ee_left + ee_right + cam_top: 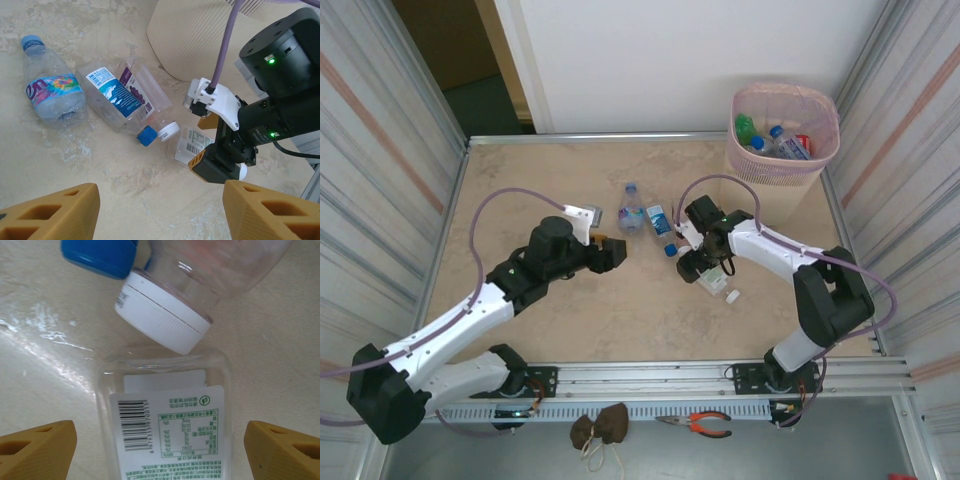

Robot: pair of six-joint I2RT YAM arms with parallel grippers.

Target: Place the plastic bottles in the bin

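The small clear bottle is below my right gripper, with its barcode-labelled body [712, 280] [167, 432] lined up between the open fingers. My right gripper should lower them around it next and close.
The pink bin [820, 155] stands at the far right corner with several plastic bottles [775, 140] inside. On the table lie a clear bottle with a blue label [632, 208] [52, 90], a blue-capped one [660, 220] [117, 95] and a white-capped one [152, 92]. A small clear bottle with a barcode label [165, 435] [192, 145] lies between my right gripper's [160, 452] [705, 272] open fingers, with a gap on each side. My left gripper [160, 220] [613, 250] hovers open and holds nothing, left of the bottles.
The bin's ribbed lower wall [200, 35] rises just behind the bottles. Metal rails edge the table [650, 375]. Pliers [705, 424] and a brown cloth [600, 428] lie on the shelf in front. Bare tabletop [620, 310] stretches between the arms.
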